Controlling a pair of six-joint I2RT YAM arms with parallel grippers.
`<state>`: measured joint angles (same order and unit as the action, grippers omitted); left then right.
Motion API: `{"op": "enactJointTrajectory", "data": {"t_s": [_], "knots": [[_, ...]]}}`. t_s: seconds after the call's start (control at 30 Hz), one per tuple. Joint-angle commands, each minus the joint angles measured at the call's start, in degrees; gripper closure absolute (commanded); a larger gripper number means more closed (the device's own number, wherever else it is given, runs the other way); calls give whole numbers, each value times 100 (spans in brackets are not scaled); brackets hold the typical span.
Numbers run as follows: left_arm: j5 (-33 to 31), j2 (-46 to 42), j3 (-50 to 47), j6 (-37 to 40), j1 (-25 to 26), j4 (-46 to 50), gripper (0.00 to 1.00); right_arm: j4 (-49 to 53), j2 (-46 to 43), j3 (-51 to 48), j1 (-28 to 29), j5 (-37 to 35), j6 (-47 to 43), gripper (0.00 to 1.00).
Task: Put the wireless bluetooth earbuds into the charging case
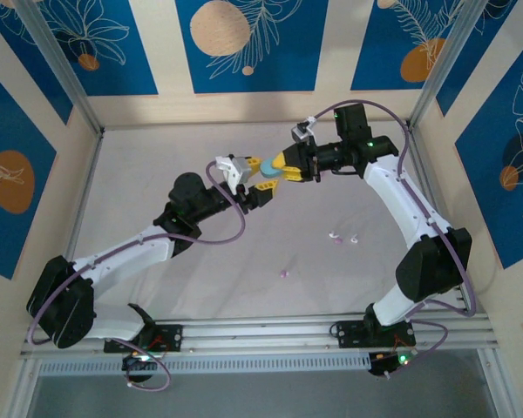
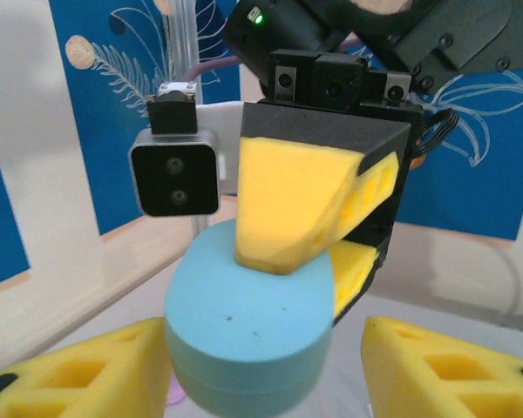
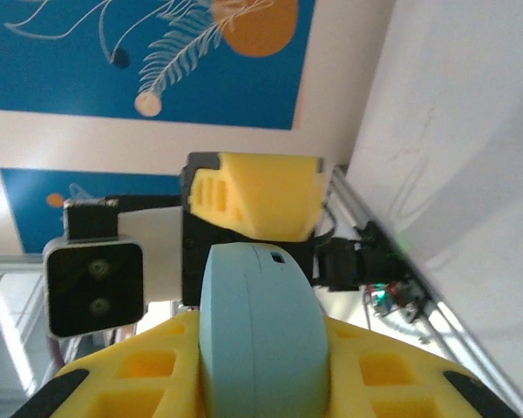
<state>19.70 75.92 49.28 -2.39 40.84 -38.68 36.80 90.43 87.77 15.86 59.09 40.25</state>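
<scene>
My right gripper lowers away from the left gripper next, tilting downward, and releases the case on the mid-table mat, since it hangs over bare mat.
A pale blue pebble-shaped charging case hangs closed above the mat, mid-table. My right gripper is shut on it; in the right wrist view the case stands on edge between the yellow pads, gripper. In the left wrist view the right gripper's fingers clamp the case from above and below. My left gripper is open around the case, with a gap on its right side. Two white earbuds and two pink earbuds lie on the mat.
The white mat is walled by wooden panels and aluminium posts. A rail with the arm bases runs along the near edge. The right wrist camera sits close to the left fingers.
</scene>
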Motion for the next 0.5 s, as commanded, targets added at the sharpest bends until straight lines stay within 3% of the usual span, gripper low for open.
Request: {"op": "enactJointTrajectory", "data": {"t_s": [0.0,0.2,0.3,0.4,0.47], "knots": [[-362,-164,66,27,55,161,34,-716,-342,-404,-235,-813,492,82],[-1157,-501,-165,29,48,406,28,-1176,-86,-1236,-384,-2968,619,81],[-1610,-796,-183,67,55,874,27,-1166,524,-1367,-428,-3061,772,81],[-2027,-1127,-108,37,39,1636,23,-1015,1057,-1155,-233,-3401,316,81],[-2388,-1264,-36,16,25,2134,22,-929,1472,-914,-190,-3247,192,81]]}}
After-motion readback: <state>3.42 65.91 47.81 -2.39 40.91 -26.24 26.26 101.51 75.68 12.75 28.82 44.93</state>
